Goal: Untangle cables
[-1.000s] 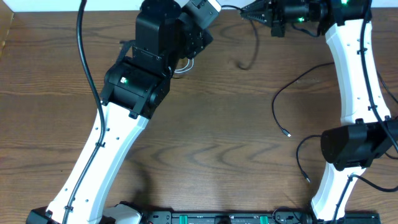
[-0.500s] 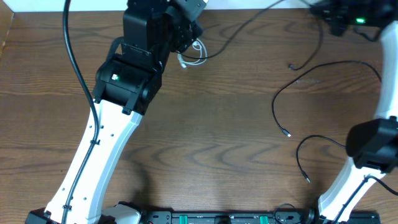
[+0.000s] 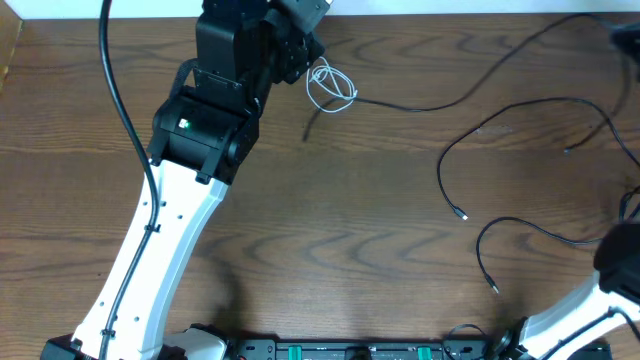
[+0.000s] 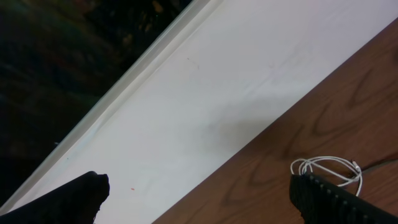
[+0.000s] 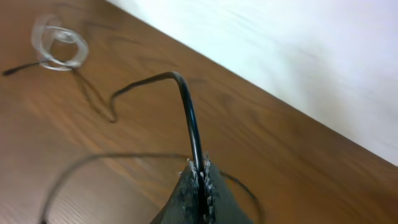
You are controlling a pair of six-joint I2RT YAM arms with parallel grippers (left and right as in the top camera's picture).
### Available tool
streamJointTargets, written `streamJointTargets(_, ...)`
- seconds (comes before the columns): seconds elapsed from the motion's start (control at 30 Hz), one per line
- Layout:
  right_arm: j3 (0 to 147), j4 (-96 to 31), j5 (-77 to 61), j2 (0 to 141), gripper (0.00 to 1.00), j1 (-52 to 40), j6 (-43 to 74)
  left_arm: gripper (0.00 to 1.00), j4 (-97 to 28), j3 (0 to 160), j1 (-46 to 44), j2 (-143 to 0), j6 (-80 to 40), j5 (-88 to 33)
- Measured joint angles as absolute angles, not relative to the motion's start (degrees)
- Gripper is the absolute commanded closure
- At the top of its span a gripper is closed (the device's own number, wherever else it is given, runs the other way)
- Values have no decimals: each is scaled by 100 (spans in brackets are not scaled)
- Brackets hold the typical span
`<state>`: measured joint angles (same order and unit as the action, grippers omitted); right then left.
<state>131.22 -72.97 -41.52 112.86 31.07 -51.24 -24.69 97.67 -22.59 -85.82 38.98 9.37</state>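
Observation:
I should move my right gripper away from the white coil (image 4: 326, 169), to the right in the overhead view. The long black cable (image 3: 440, 103) still runs through that coil.
The white cable (image 3: 330, 88) lies in a small coil at the back of the table, just right of my left gripper (image 4: 199, 202). That gripper is open and holds nothing; its right finger (image 4: 336, 199) hangs close to the white coil (image 4: 326, 169). My right gripper (image 5: 200, 177) is shut on a long black cable (image 5: 186, 106). That black cable (image 3: 440, 103) runs from the far right corner down past the white coil to a loose end (image 3: 306, 135). Two more black cables (image 3: 445, 165) (image 3: 485, 245) curve on the right side, with plug ends toward the middle.
The left arm (image 3: 190, 170) slants across the left half of the table. A thick black arm cable (image 3: 125, 100) hangs beside it. A white wall (image 4: 217, 93) borders the table's far edge. The right arm's elbow (image 3: 625, 265) shows at the right edge.
My right gripper has swung right, out past the far right corner, drawing the black cable out long. The white coil now lies uncovered beside the left gripper, which shifted slightly left.

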Motion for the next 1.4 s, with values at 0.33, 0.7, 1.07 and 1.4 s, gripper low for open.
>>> streamJointTargets(0.33,13124,-7083,-3468,10510,99,4827,-4941,2,-2477,9767,-2067,-8582,3898,937)
streamJointTargets(0.7,13124,-7629,-4119,10431,1,5168,-4884,2,-2556,9767,-2045,-8582,3896,937)
streamJointTargets(1.07,13126,-8121,-4606,10431,4,2545,-5452,2,-3295,9776,-2150,-8582,3894,937)
streamJointTargets(1.4,13207,-7695,-3114,11480,5,78,-5240,2,-3496,9776,-2001,-8582,3894,1031)
